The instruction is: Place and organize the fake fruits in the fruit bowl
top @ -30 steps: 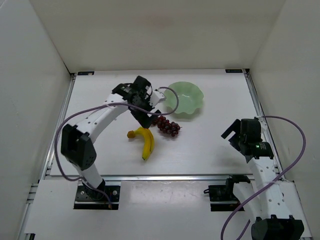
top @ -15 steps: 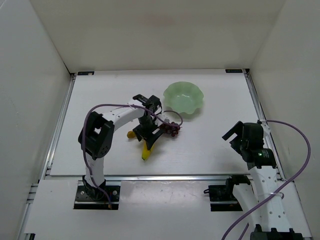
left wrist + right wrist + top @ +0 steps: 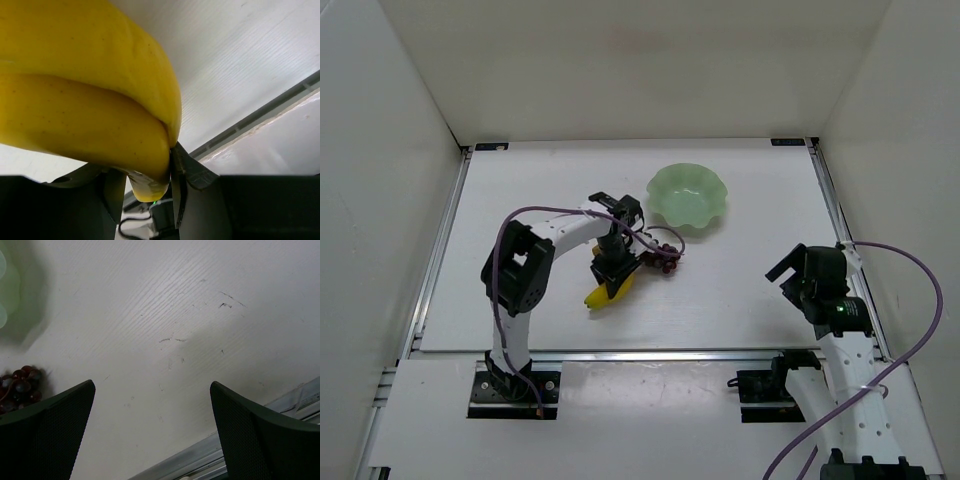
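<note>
The mint-green bowl is empty, so my left gripper will next move up, carry the yellow banana bunch (image 3: 604,293) outward over the mint-green bowl's hollow (image 3: 687,194) and let go there.
My left gripper (image 3: 613,266) is shut on the yellow banana bunch (image 3: 604,293), just left of the middle of the table. In the left wrist view the banana (image 3: 85,95) fills the upper left, and its end is pinched between the two dark fingers of the left gripper (image 3: 145,176). The dark red grapes (image 3: 663,258) lie just right of that gripper. The mint-green bowl (image 3: 688,198) sits behind them, with nothing in it. My right gripper (image 3: 788,268) stands open at the right, its fingers (image 3: 50,432) wide apart over bare table. The grapes (image 3: 20,386) and the bowl's rim (image 3: 6,290) show at that view's left edge.
White walls close in the table on three sides. A metal rail (image 3: 650,352) runs along the front edge, and side rails (image 3: 835,215) run along the left and right. The left arm's purple cable (image 3: 535,212) loops over its elbow.
The left gripper came down from beside the bowl onto the banana and shut on it. The banana has turned, its free end now pointing front-left. The right arm dropped back slightly.
</note>
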Robot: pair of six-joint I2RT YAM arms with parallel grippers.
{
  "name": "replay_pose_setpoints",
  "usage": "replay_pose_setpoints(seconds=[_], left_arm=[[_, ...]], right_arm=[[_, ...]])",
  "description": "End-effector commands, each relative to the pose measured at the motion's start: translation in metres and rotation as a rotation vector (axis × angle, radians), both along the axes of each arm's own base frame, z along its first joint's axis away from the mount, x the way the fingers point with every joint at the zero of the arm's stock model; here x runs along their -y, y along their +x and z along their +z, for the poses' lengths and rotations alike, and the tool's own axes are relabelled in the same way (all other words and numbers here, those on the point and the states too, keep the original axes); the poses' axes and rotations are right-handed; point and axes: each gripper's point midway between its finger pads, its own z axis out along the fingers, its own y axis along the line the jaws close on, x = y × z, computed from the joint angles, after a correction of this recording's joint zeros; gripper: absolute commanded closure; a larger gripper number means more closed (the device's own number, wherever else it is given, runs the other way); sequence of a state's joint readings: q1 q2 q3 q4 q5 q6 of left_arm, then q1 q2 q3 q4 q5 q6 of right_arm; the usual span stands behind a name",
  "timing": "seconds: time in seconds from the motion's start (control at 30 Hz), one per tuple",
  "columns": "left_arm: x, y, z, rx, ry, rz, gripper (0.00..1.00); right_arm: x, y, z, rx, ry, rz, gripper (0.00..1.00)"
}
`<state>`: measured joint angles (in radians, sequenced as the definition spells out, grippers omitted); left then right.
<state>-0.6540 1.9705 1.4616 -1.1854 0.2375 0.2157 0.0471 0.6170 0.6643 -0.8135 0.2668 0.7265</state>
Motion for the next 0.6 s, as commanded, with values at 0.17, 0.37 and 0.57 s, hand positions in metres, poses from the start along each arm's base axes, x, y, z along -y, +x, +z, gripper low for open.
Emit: replay_pose_setpoints(seconds=[0.17,0.37,0.57], left_arm=[[-0.065,0.085,0.079,0.381,0.21,0.079,0.9],[-0.047,0.187,0.121,0.699,0.257,0.107,0.9],[0.055,0.237,0.136,0.942,0.034,-0.006,0.9]], right_arm=[[0.0,0.006,0.004,-0.001,-0.003,-0.003,0.0],[-0.001,0.009,0.002,-0.002,-0.01,0.018,0.0],[-0.001,0.011,-0.001,-0.016,-0.017,0.025,0.0]])
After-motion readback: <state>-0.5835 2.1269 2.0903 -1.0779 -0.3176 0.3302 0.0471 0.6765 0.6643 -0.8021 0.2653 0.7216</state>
